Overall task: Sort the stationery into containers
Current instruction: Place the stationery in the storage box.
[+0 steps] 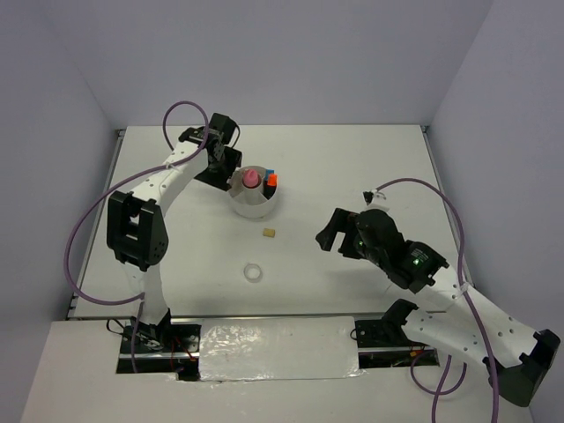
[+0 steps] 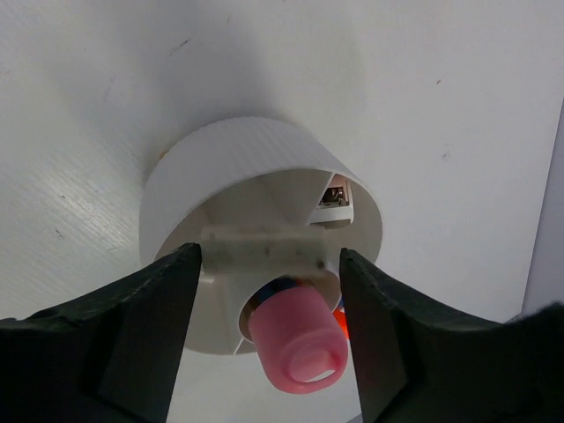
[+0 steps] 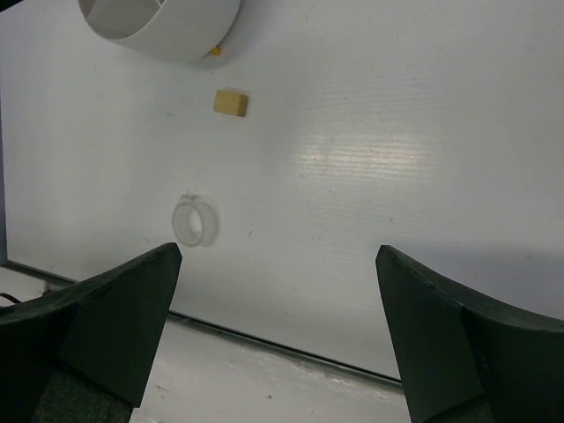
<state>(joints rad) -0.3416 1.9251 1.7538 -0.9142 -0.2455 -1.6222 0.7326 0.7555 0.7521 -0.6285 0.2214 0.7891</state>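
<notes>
The tan eraser lies on the table outside the tub, so I need to move my right gripper to the left in the top view and down around it.
The round white tub stands at the back left of the table. A pink tube stands upright in it, beside orange and blue pieces. My left gripper hangs at the tub's left rim. In the left wrist view the left gripper is opening on either side of a pale block, letting it go above the tub. A tan eraser and a clear tape ring lie on the table. My right gripper is open and holds nothing.
In the right wrist view the right gripper hovers over bare table, with the tape ring, the eraser and the tub ahead to its left. A plastic-covered strip lines the near edge.
</notes>
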